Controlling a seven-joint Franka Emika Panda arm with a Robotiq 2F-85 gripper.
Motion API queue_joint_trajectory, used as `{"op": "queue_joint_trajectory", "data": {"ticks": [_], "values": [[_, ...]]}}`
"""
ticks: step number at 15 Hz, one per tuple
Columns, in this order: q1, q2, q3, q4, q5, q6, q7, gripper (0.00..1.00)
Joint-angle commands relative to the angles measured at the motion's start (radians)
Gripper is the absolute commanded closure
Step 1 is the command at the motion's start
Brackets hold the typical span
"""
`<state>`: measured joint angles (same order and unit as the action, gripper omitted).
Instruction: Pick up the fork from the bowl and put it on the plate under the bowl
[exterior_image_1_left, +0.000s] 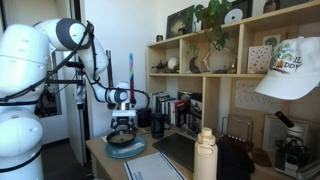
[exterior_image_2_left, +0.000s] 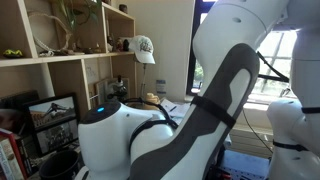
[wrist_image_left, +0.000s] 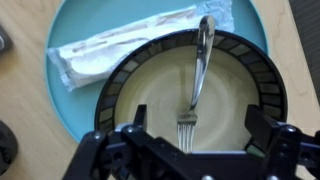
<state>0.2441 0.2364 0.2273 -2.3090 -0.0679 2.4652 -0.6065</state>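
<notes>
My gripper lowers into the bowl (wrist_image_left: 262, 80) toward the fork's handle next, then closes on the near end of the handle.
In the wrist view a silver fork (wrist_image_left: 198, 72) lies in the dark-rimmed bowl (wrist_image_left: 262, 80), whose inside is cream; its tines point toward me. The bowl sits on a teal-blue plate (wrist_image_left: 75, 22). My gripper (wrist_image_left: 190, 132) is open, fingers on either side of the fork's tines, just above the bowl. In an exterior view the gripper (exterior_image_1_left: 123, 122) hangs right over the bowl (exterior_image_1_left: 123, 140) and plate (exterior_image_1_left: 128, 150) on the table. In the other exterior view the arm's body hides all of this.
A wrapped napkin packet (wrist_image_left: 130, 45) lies on the plate behind the bowl. A dark cup (exterior_image_1_left: 158, 124), a closed dark laptop (exterior_image_1_left: 178, 148) and a cream bottle (exterior_image_1_left: 205, 155) stand on the wooden table (exterior_image_1_left: 100, 153). Shelves (exterior_image_1_left: 200, 75) rise behind.
</notes>
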Motion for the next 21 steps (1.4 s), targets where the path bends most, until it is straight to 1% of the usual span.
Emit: {"op": "queue_joint_trajectory", "data": {"ticks": [1,2,10,13,17,18,19,20,21], "values": [[-0.024,0.046,0.026,0.035,-0.008,-0.004,-0.002,0.0],[-0.034,0.052,0.037,0.036,0.013,0.009,-0.028,0.0],[-0.065,0.075,0.089,0.047,0.05,-0.035,-0.039,0.0],[-0.068,0.077,0.095,0.047,0.057,-0.068,-0.033,0.0],[-0.067,0.073,0.088,0.054,0.047,-0.146,-0.023,0.01],[-0.068,0.075,0.087,0.057,0.048,-0.166,-0.024,0.17],[-0.067,0.078,0.086,0.06,0.047,-0.179,-0.022,0.26],[-0.066,0.08,0.085,0.065,0.045,-0.193,-0.021,0.31],[-0.066,0.082,0.084,0.068,0.045,-0.201,-0.021,0.4]]}}
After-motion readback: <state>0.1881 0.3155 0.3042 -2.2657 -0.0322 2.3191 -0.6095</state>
